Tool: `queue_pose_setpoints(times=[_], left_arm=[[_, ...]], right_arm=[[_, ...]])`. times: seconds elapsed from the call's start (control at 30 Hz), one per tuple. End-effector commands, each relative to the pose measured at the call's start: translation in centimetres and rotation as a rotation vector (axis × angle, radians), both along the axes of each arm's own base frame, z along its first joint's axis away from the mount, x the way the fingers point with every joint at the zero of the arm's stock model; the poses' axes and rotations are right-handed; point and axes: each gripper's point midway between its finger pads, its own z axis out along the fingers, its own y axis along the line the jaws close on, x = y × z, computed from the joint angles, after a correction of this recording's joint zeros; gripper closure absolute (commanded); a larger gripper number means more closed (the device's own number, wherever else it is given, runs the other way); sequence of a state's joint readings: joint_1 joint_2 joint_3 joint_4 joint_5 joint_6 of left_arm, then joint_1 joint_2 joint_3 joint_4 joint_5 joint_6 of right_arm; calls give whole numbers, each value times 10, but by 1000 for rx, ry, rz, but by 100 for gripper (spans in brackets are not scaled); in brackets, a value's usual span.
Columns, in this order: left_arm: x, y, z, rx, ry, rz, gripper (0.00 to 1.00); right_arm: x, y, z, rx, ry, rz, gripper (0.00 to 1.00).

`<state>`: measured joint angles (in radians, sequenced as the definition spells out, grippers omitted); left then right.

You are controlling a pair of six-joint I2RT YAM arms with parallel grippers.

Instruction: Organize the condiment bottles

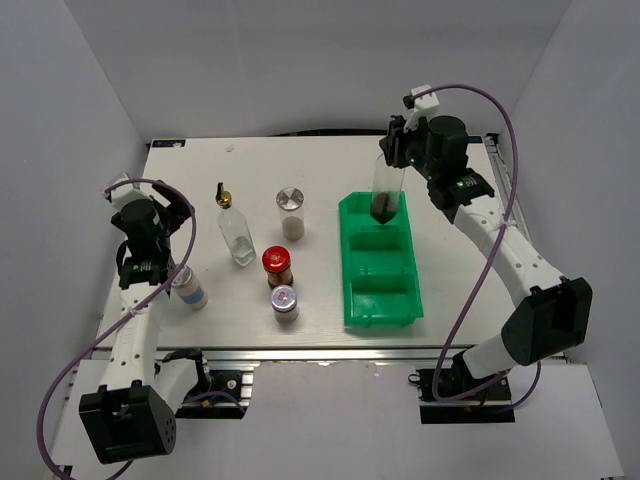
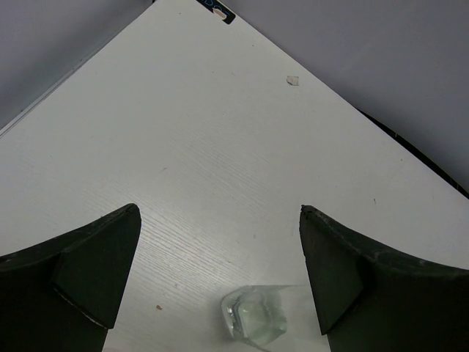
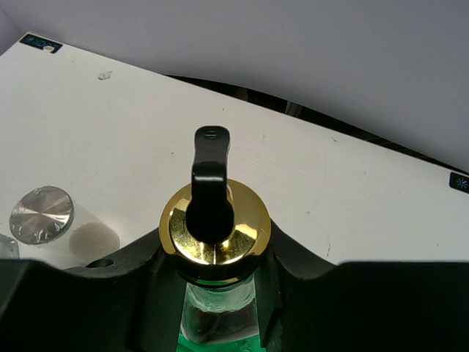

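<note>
I will next turn my right gripper, lower the bottle with the gold-black pourer and release it, as the green bin's far section [image 1: 378, 214] [image 3: 221, 345] is below, where the bottle's base hangs.
My right gripper [image 1: 396, 158] [image 3: 216, 290] is shut on the neck of a tall clear bottle [image 1: 386, 192] [image 3: 214, 220] with a gold-black pourer. That bottle hangs upright with its dark-filled base still above the far compartment of the green bin [image 1: 352, 262]. A second tall bottle [image 1: 235, 232] stands left of centre. Near it are a silver-lidded jar [image 1: 291, 212] [image 3: 42, 214], a red-capped jar [image 1: 277, 266] and another silver-lidded jar [image 1: 285, 301]. A third silver-lidded jar [image 1: 188, 287] stands by my left gripper [image 1: 162, 262] [image 2: 220, 213], which is open. A piece of clear glass [image 2: 253, 323] shows between its fingers.
The bin's middle and near compartments [image 1: 380, 295] hold nothing. Grey walls close in the table at the back and sides. A small white speck [image 2: 292, 81] lies near the far edge, and a label [image 2: 217, 9] marks the far left corner.
</note>
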<state>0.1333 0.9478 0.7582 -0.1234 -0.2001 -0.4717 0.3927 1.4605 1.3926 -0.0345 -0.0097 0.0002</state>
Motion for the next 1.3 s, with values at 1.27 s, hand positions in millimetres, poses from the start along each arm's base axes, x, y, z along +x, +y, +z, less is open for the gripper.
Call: queue_pose_setpoints(times=[1.27], left_arm=[[-5, 9, 9, -4, -11, 69, 2]], right_arm=[[15, -55, 1, 255, -221, -667, 100]])
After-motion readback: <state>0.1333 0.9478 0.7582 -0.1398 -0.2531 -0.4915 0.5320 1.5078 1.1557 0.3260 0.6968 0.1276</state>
